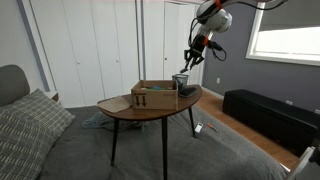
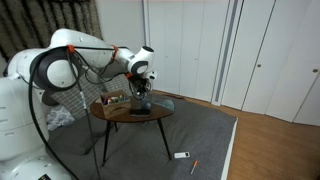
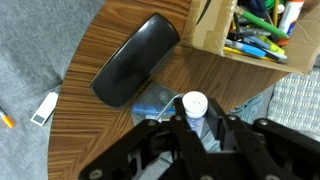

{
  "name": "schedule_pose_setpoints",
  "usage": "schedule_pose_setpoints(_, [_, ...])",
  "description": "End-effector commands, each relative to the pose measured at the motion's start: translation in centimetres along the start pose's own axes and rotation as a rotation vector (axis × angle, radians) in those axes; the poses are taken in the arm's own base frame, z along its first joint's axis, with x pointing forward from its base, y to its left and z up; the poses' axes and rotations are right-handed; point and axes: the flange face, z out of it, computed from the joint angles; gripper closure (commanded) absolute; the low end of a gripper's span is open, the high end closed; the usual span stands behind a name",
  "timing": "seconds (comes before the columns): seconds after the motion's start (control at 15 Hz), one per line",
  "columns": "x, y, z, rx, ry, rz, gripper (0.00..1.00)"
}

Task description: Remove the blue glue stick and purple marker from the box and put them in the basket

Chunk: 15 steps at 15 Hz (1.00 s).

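To get the blue glue stick into the small grey container (image 1: 181, 78) (image 3: 164, 108) beside the box, my gripper should lower it a little first, then open.
My gripper (image 3: 193, 122) is shut on the blue glue stick (image 3: 194, 104), whose white cap points at the wrist camera. It hangs above the table edge, over a small grey container (image 1: 181, 80) beside the box, with something blue (image 3: 155, 100) lying below. The open cardboard box (image 3: 250, 40) holds several markers and pens, and I cannot pick out the purple marker among them. In both exterior views the gripper (image 1: 190, 62) (image 2: 142, 88) is raised a little above the table, next to the box (image 1: 153, 95).
A black oval case (image 3: 135, 60) lies on the round wooden table (image 3: 90, 110). A white object (image 3: 43, 107) and an orange pen (image 3: 6, 119) lie on the grey carpet. A mesh basket (image 3: 295, 110) stands on the table beside the box.
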Motion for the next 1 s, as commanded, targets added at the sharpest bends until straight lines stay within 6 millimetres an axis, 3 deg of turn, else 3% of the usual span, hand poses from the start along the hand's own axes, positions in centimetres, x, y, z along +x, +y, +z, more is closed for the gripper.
schedule_pose_setpoints(0.0, [1.8,-0.5,0.7,0.007,-0.036,0.05,0.93])
schedule_pose_setpoints(0.47, [3.5,-0.6,3.0,-0.001,-0.076,0.091,0.93])
schedule_pose_setpoints(0.53, [3.6,-0.7,3.2,-0.001,-0.081,0.095,0.8])
schedule_pose_setpoints(0.6, [3.7,-0.7,3.3,-0.004,-0.085,0.098,0.48])
schedule_pose_setpoints(0.73, [3.9,-0.8,3.2,-0.007,-0.085,0.1,0.42])
schedule_pose_setpoints(0.93, [3.8,-1.2,2.5,-0.009,-0.077,0.094,0.2])
